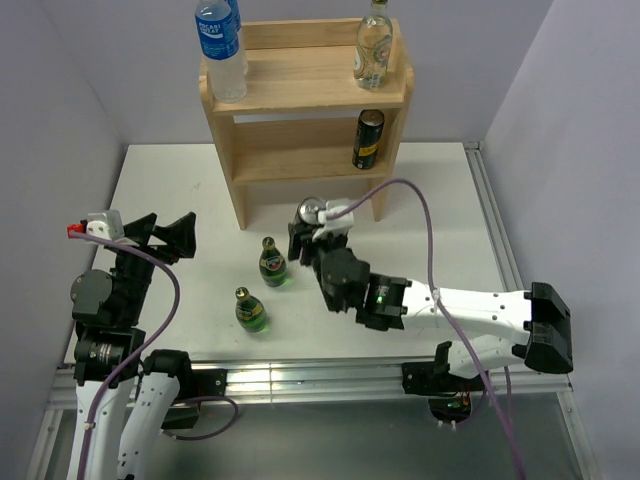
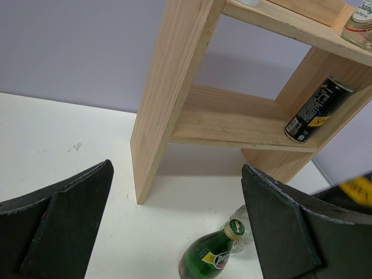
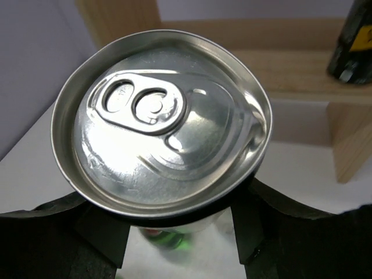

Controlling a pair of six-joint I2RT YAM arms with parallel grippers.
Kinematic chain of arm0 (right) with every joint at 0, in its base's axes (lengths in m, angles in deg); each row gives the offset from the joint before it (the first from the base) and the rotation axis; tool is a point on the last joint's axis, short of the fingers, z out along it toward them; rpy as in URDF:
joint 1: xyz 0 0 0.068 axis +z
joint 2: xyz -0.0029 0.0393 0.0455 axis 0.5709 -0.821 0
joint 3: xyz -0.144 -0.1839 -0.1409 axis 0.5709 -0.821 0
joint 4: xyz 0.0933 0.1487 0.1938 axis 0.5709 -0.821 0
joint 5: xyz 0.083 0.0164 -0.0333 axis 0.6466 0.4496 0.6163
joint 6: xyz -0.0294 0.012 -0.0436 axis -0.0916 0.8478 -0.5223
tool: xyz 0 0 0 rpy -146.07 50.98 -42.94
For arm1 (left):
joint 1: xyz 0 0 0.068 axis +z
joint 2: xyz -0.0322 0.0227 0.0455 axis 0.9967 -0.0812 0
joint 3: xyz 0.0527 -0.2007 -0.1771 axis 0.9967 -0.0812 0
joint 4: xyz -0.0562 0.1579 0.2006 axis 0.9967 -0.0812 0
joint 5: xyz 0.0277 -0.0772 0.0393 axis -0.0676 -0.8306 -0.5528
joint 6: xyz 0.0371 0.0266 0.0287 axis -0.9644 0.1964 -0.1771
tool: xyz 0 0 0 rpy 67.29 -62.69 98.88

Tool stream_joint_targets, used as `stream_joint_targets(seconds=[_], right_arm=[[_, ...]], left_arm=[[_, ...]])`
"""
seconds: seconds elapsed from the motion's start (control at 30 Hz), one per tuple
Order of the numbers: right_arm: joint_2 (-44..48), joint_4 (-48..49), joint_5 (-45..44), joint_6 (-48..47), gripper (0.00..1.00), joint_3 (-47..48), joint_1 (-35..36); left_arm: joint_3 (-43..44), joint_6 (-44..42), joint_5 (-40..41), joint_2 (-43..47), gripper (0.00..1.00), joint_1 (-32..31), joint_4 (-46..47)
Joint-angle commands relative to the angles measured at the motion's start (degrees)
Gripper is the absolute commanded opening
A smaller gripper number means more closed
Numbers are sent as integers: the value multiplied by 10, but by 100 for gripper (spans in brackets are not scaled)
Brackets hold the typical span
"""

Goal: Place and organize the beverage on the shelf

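The spot beside the other dark can is free, so my right gripper will next move outward onto the lower shelf level's bare board there and let go of the can it is holding.
The wooden shelf stands at the back. A clear glass bottle is on its top right, and a dark can is on its lower tier at the right. My right gripper is shut on a second dark can with a silver lid, held in front of the shelf. Two green bottles stand on the table. My left gripper is open and empty at the left. In the left wrist view, a green bottle has a clear glass item just behind it.
A tall plastic water bottle with a blue label stands on the shelf's top left. The lower tier's left and middle are bare. The white table has a metal rail along its right edge.
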Motion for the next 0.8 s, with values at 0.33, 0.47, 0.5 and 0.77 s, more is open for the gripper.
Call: stream_joint_targets(seconds=[0.33,0.47,0.5,0.77], right_arm=[[-115,-33,107,-73,0,213,-216],[-153,-40,122,-71,0,246,-249],[-159,-41,123,-72,0,251,-254],[-207,-42,135,-67,0,299,-297]], left_arm=[[0,-4,-7,7,99,4,9],[0,-3,-11,7,99,4,10],[0,-3,-11,7,99,4,11],[-1,-4,-15,6,99,4,10]])
